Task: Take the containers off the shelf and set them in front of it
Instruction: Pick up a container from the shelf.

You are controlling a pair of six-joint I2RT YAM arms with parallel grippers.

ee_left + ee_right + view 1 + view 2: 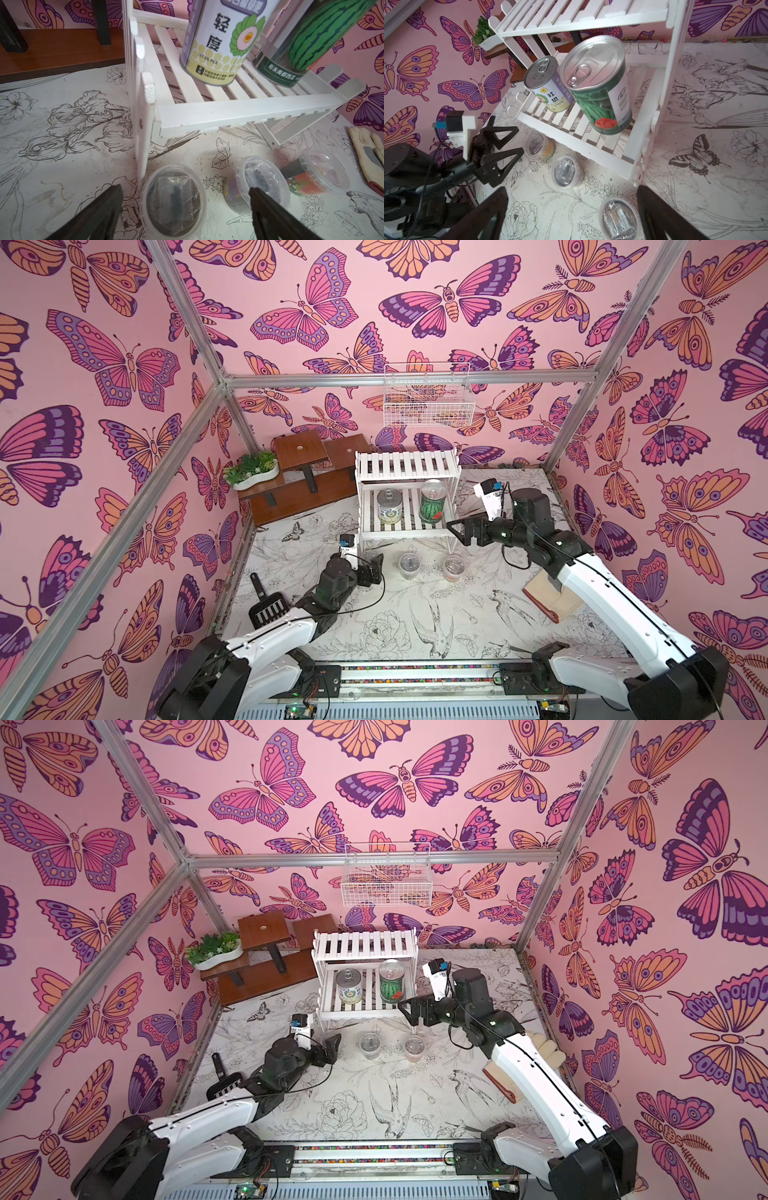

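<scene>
The watermelon can stands outward behind the shelf's open front. My right gripper needs to reach outward over the shelf's front bar next and close around the body of the watermelon can.
The white shelf holds two containers on its lower tier: a white-green can and a watermelon can. Three clear lidded cups stand on the mat in front of it: a dark one, an orange-red one, and a yellowish one by the front left leg. My left gripper is open, its fingers standing wide on either side of that cup with gaps showing. My right gripper hovers open and empty beside the shelf's right front corner, above the cups.
A brown stepped stand with a white planter sits left of the shelf. A wire basket hangs on the back wall. A black scoop lies at the mat's left edge, and a glove at its right edge.
</scene>
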